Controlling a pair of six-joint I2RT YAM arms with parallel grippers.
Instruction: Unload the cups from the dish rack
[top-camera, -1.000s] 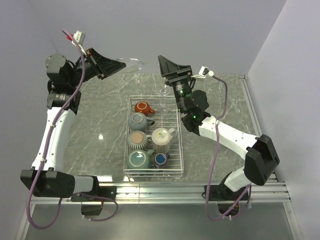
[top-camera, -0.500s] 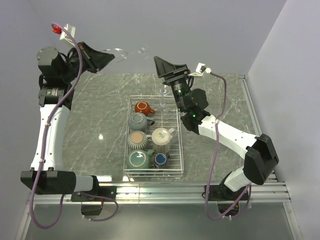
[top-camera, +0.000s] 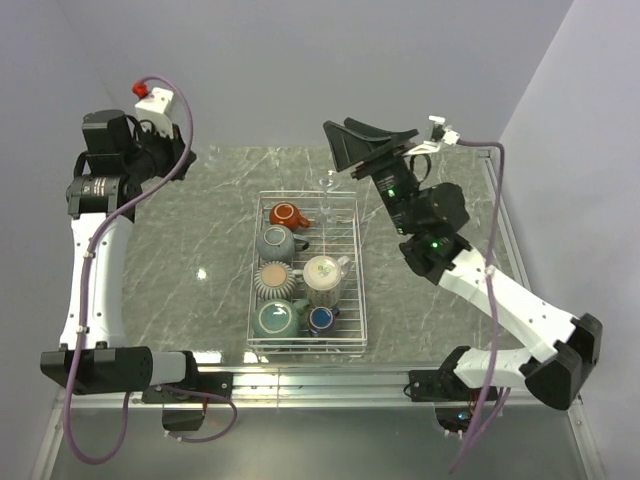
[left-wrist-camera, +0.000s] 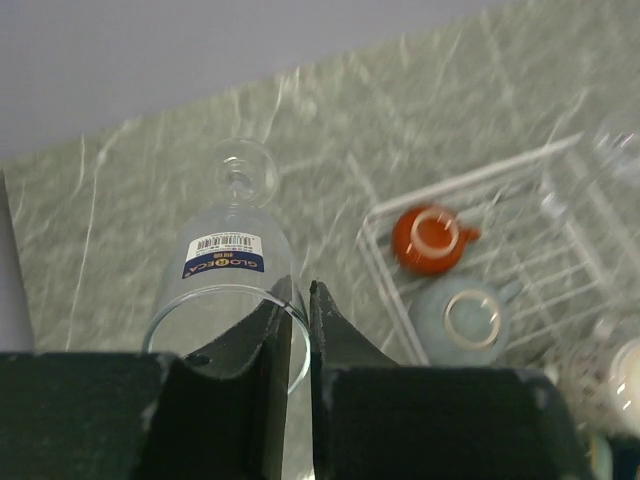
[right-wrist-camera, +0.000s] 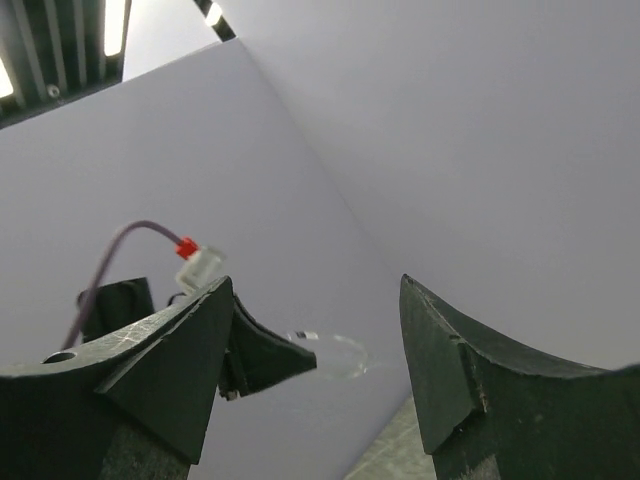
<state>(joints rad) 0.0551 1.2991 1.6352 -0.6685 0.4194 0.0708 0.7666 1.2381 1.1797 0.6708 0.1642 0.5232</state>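
Observation:
My left gripper should next lower the glass back and down beside the rack, toward the side of the ribbed beige cup, because the marble (top-camera: 209, 262) there is bare.
The white wire dish rack (top-camera: 350, 262) stands mid-table. It holds a red-brown mug (top-camera: 286, 214), a grey-teal mug (top-camera: 275, 242), a ribbed beige cup (top-camera: 273, 277), a white mug (top-camera: 322, 272), a second grey-teal mug (top-camera: 275, 318), a small dark-blue cup (top-camera: 321, 318) and a clear stemmed glass (top-camera: 325, 182) at its far end. My left gripper (left-wrist-camera: 298, 290) is shut on the rim of another clear stemmed glass (left-wrist-camera: 232, 245) with a barcode label, held over the table left of the rack (left-wrist-camera: 480, 180). My right gripper (top-camera: 372, 136) is open and empty, raised above the rack's far right corner.
Purple-grey walls close off the back and both sides of the marble table (top-camera: 200, 230). The left wrist view shows the red-brown mug (left-wrist-camera: 428, 238) and a grey-teal mug (left-wrist-camera: 470, 318) to the right of the held glass. The right wrist view (right-wrist-camera: 316, 280) looks at the wall and the left arm.
My left arm has swung left and tipped downward with the glass in its grip. My right arm has lifted and shifted to the right, away from the rack.

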